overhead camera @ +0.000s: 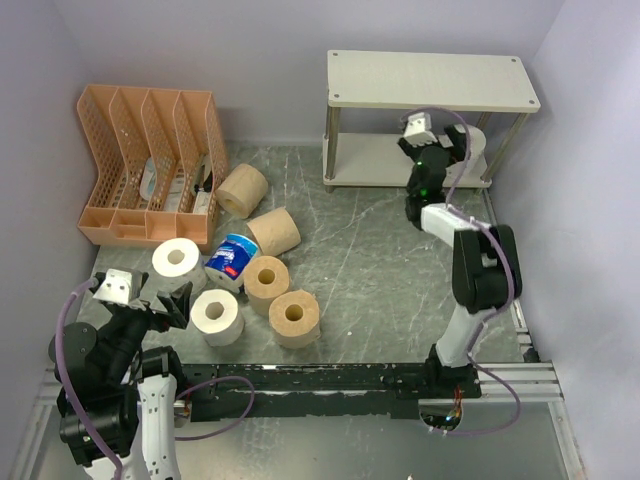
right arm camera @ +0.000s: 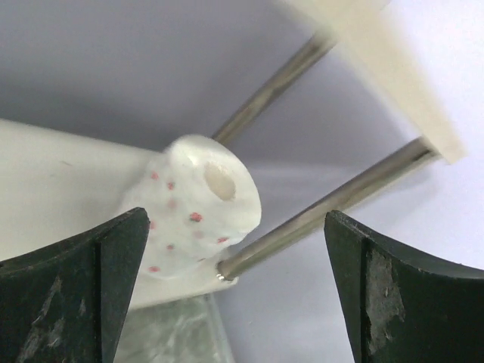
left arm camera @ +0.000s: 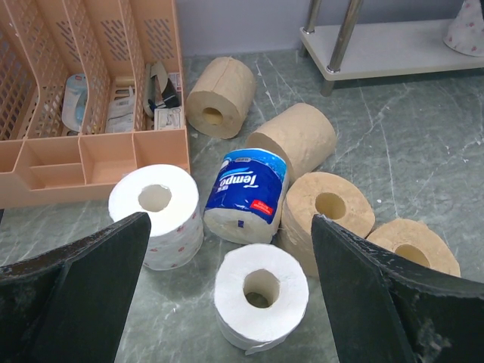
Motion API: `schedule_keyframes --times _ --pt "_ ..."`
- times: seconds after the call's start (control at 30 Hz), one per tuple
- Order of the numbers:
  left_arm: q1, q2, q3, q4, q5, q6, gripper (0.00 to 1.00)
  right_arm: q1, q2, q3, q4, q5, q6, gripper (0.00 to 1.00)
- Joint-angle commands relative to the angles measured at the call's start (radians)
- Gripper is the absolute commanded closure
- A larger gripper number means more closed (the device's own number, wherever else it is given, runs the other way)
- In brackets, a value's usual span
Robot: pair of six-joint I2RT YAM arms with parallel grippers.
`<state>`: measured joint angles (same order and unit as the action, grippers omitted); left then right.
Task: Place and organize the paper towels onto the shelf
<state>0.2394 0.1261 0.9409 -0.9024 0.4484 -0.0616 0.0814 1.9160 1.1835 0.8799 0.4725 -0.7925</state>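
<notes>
My right gripper needs to swing back next, to the left in the top view, and down to the rim of the end tan roll, because one side of the roll is clear.
The shelf stands at the back right. A dotted white roll stands on the right end of its lower board, next to a metal leg. My right gripper is open and empty, just short of that roll. Several rolls lie bunched on the table: a white one, a dotted white one, a blue-and-white wrapped one and several tan ones. My left gripper is open and empty, above and to the left of the white roll.
An orange slotted file organizer holding small items stands at the back left, close to the roll pile. The purple walls close in the table on the left, back and right. The shelf's upper board is bare.
</notes>
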Motion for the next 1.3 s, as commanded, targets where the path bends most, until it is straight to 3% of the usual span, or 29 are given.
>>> schedule_keyframes --times 0.0,0.03,0.1,0.17,0.23,0.3,0.43,0.5,0.57,0.67,0.83,1.27 --pt "0.007 -0.021 -0.001 0.027 -0.004 -0.009 0.01 0.269 -0.335 -0.130 -0.148 0.200 0.177 0.00" --pt "0.006 -0.021 0.000 0.026 -0.004 -0.009 0.01 0.354 -0.415 -0.162 -0.271 0.216 0.246 0.00" --pt "0.007 -0.025 0.000 0.026 -0.002 -0.008 0.01 0.495 -0.549 -0.173 -0.588 0.186 0.618 0.00" --pt "0.004 -0.031 -0.001 0.026 -0.002 -0.009 0.01 0.515 -0.642 -0.150 -0.923 -0.025 1.024 0.00" --pt "0.004 -0.035 -0.001 0.029 -0.003 -0.010 0.01 0.515 -0.714 -0.281 -0.961 -0.235 1.171 0.04" --pt "0.004 -0.033 -0.001 0.029 0.001 -0.008 0.01 0.529 -0.787 -0.424 -0.870 -0.412 1.281 0.12" --pt "0.002 -0.024 0.001 0.026 0.002 -0.007 0.01 0.572 -0.913 -0.581 -0.843 -0.490 1.487 0.11" --pt "-0.001 -0.025 0.002 0.026 -0.002 -0.007 0.01 0.617 -0.925 -0.594 -0.901 -0.471 1.505 0.13" --pt "-0.001 -0.030 0.003 0.025 -0.003 -0.008 0.01 0.660 -0.894 -0.571 -0.971 -0.461 1.506 0.21" --pt "-0.001 -0.034 0.002 0.024 -0.004 -0.009 0.01 0.728 -0.829 -0.546 -1.017 -0.462 1.521 0.23" --pt "0.000 -0.034 0.004 0.023 -0.019 -0.014 0.01 0.787 -0.813 -0.567 -0.955 -0.468 1.551 0.24" --pt "-0.001 -0.042 0.005 0.023 -0.025 -0.017 0.01 0.834 -0.749 -0.598 -0.889 -0.518 1.556 0.46"
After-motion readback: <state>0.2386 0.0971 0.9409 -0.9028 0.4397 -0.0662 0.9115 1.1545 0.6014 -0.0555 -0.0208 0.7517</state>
